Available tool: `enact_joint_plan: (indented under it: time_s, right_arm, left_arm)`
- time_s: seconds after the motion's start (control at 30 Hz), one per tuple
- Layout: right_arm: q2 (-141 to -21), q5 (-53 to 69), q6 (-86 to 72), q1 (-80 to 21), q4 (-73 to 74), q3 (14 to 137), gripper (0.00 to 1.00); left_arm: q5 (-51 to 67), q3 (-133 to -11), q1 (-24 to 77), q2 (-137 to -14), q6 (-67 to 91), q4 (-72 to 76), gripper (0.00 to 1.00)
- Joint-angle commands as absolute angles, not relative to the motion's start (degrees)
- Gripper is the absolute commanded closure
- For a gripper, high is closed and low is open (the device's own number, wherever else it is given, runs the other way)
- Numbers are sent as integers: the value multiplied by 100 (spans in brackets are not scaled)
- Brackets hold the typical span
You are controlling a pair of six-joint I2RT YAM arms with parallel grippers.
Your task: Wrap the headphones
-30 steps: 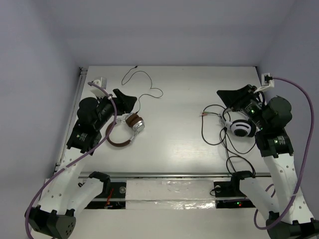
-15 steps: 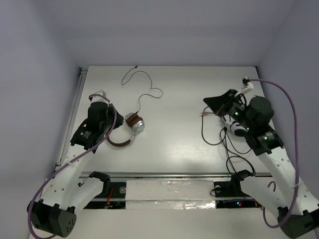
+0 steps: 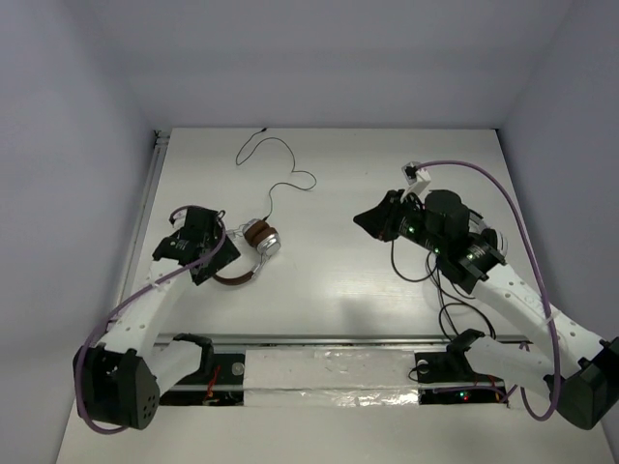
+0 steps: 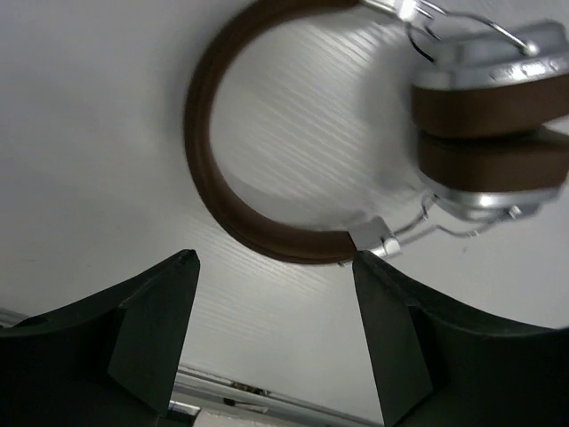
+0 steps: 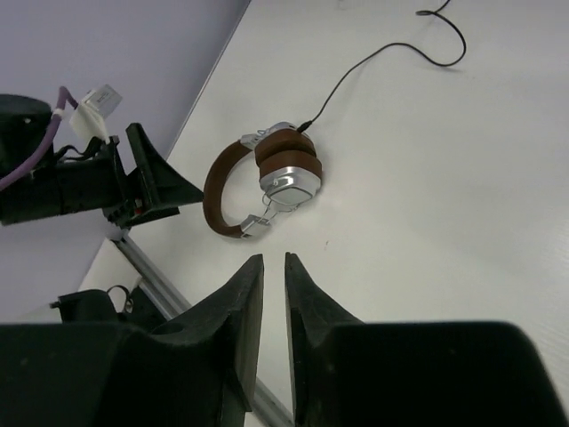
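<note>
The left gripper goes down with open fingers onto the curved middle of the headband [image 4: 209,169] next and closes there. That part lies clear of the headphones' cups.
The headphones [image 3: 253,249] lie flat at the table's left, with a brown headband [image 3: 232,277], brown pads and silver cups [image 3: 263,238]. Their thin black cable [image 3: 311,178] snakes away to the far edge. My left gripper [image 3: 213,255] is open and empty, just left of the headband. In the left wrist view the headband [image 4: 209,169] and cups [image 4: 489,133] lie just beyond the fingertips of my left gripper [image 4: 271,260]. My right gripper [image 3: 365,220] is shut and empty over the table's middle right. Its wrist view shows the right gripper [image 5: 274,260] facing the headphones [image 5: 286,167] from a distance.
Black cable loops [image 3: 395,253] of another headset lie under my right arm; that headset is partly hidden by the arm. A metal rail [image 3: 319,340] runs along the near table edge. Walls close the left, far and right sides.
My left gripper moved toward the near edge and came down beside the headband. My right arm swung left, away from the other headset, toward the table's middle.
</note>
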State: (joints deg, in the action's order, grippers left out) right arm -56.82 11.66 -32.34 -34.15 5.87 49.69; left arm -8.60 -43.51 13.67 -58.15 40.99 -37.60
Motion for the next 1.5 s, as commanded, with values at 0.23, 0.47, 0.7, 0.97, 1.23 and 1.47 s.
enact_joint_plan:
  time_s: [0.23, 0.47, 0.7, 0.97, 1.23, 1.47]
  right_arm:
    - [-5853, 1063, -2786, -3463, 88, 4843, 72]
    - [-6152, 1318, -2830, -3463, -140, 4729, 72]
    - [-6424, 1301, -2856, -3463, -290, 4842, 72]
    - [-6600, 1142, -2813, -3463, -378, 4913, 72]
    - [-7267, 1573, -2111, -3463, -492, 5667, 50]
    - [-8636, 2171, -238, -3332, 235, 7995, 44]
  left_arm:
    - [-861, -4394, 255, -7338, 3876, -3595, 38]
    - [-915, -4386, 255, -7989, 3604, -2998, 52]
    - [-519, -4315, 308, -8489, 3393, -2760, 53]
    - [174, -4368, 422, -8684, 2910, -2444, 100]
    - [1659, -5114, 544, -7736, 2188, -2461, 100]
    - [2716, -5667, 677, -7084, 2024, -2495, 100]
